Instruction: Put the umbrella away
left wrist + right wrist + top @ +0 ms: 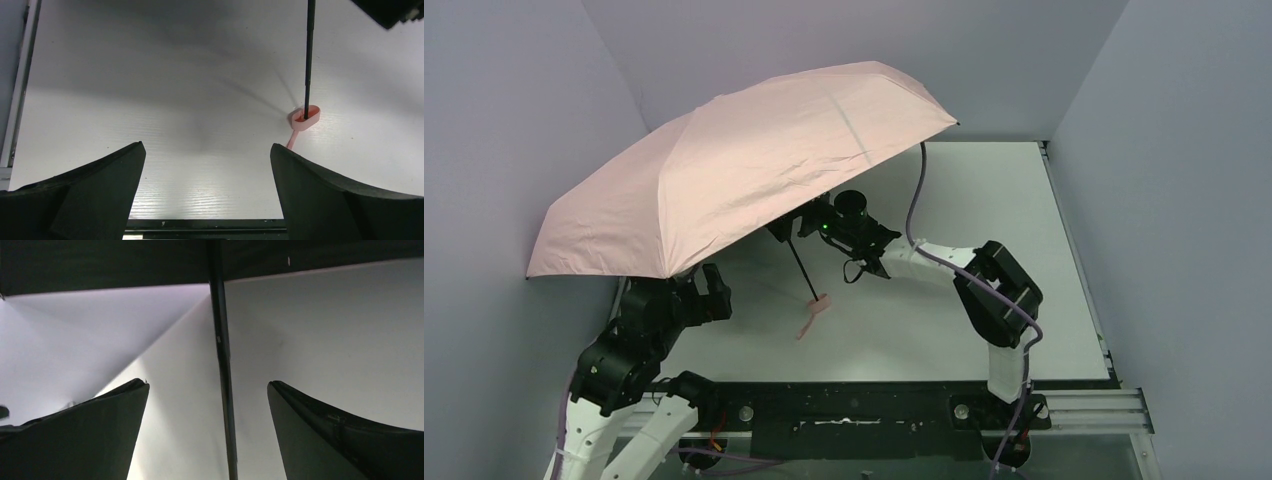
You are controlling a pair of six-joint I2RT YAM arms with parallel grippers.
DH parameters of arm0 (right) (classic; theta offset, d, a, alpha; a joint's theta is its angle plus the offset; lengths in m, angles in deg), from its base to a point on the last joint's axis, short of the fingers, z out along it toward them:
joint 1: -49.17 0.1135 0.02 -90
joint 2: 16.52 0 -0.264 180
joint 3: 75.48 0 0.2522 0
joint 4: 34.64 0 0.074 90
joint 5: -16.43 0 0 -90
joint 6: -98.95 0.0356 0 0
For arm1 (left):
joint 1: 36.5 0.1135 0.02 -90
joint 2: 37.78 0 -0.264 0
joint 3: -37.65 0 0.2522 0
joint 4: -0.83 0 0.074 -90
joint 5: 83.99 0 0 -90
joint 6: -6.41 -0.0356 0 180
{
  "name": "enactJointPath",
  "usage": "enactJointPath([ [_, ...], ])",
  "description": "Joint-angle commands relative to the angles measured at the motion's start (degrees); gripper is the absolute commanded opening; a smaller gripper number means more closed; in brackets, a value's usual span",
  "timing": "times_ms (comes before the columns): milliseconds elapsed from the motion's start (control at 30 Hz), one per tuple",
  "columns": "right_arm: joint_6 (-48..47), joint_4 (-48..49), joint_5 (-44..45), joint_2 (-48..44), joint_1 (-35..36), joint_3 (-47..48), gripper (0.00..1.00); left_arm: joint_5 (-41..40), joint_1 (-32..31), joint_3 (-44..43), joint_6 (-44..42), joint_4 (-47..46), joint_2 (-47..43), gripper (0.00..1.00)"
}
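Observation:
My right gripper will push deeper under the canopy, to the left in the top view, and close, because the black shaft is still ahead of its open fingers, in line with the gap between them.
The umbrella stands open and tilted, its pale pink canopy covering the table's left side. Its thin black shaft slants down to the small pink handle, which rests on the table with the strap trailing toward me. My right gripper is open under the canopy, with the shaft ahead of its fingers, in line with the gap between them, and touching neither. My left gripper is open and holds nothing, high above the table to the left of the handle.
White table inside grey walls on the left, back and right. The canopy's low left edge hangs by the left wall, above my left arm. A black rail runs along the near edge.

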Motion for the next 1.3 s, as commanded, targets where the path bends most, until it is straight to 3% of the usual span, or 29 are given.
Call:
enactJointPath([
  [0, 1.15, 5.75, -0.78, 3.54, 0.02, 9.67, 0.93, -1.76, -0.74, -0.36, 0.33, -1.13, -1.03, 0.95],
  [267, 1.28, -2.46, -0.84, 12.3, 0.04, 26.37, 0.86, -1.41, -1.25, -0.37, 0.23, -1.23, -1.01, 0.95],
  [700, 0.84, -11.02, -3.93, 21.49, 0.08, 43.99, 0.48, -2.41, -2.31, -0.2, 0.7, -1.1, -2.48, 0.95],
  [800, 0.19, -12.34, -3.93, 21.36, -0.07, 45.36, 0.34, -2.5, -2.57, -0.2, 0.8, -1.04, -2.59, 0.95],
  [900, 0.44, -12.5, -4.19, 20.52, -0.24, 45.4, 0.12, -2.64, -2.8, -0.19, 0.86, -1.02, -2.51, 0.95],
  [1100, 0.83, -11.16, -3.32, 16.37, -0.28, 42.64, 0.01, -2.0, -2.85, 0.27, 1.41, -1.83, -2.66, 0.95],
  [1267, 3.82, -7.47, -0.22, 10.69, -0.24, 37.38, 0.0, 2.97, -2.77, -0.37, 2.36, -3.82, -1.85, 0.97],
])
